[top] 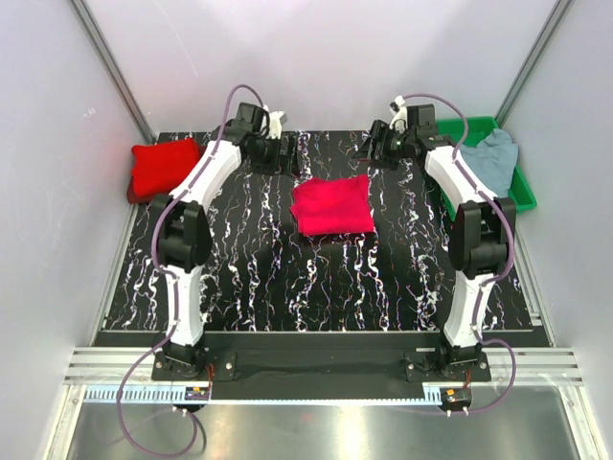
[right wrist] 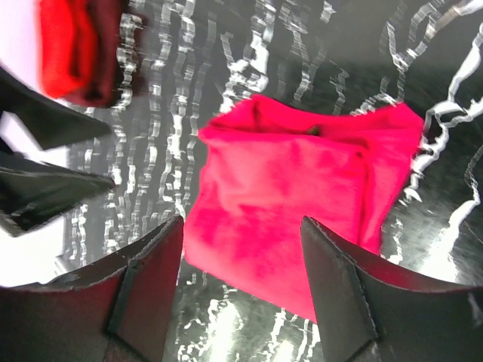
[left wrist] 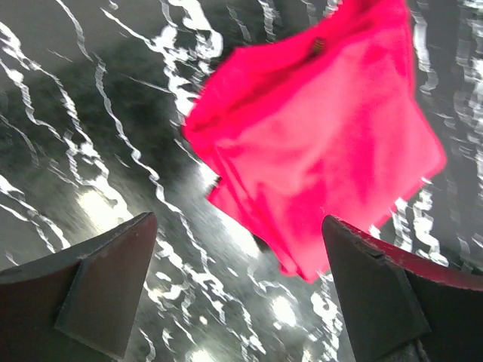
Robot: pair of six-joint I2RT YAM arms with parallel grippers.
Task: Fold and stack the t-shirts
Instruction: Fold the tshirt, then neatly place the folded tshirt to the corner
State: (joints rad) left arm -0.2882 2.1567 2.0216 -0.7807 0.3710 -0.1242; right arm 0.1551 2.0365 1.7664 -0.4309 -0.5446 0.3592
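Note:
Next, my left gripper moves down and back toward my base onto the crimson t-shirt's edge (top: 296,208) (left wrist: 243,210) facing the red t-shirt, since its folded layers lie exposed there.
A folded crimson t-shirt (top: 332,204) lies on the black marbled table, near its middle; it also shows in the left wrist view (left wrist: 324,136) and the right wrist view (right wrist: 302,196). A second folded red t-shirt (top: 163,167) sits at the table's far left edge and shows in the right wrist view (right wrist: 79,49). A pale grey-blue t-shirt (top: 488,158) lies crumpled in the green tray (top: 524,192). My left gripper (top: 284,151) is open and empty, beyond the middle shirt's left corner. My right gripper (top: 375,146) is open and empty, beyond its right corner.
The table (top: 239,278) has white veins on black. Grey walls enclose the cell on the left, back and right. The green tray sits on the table's far right corner.

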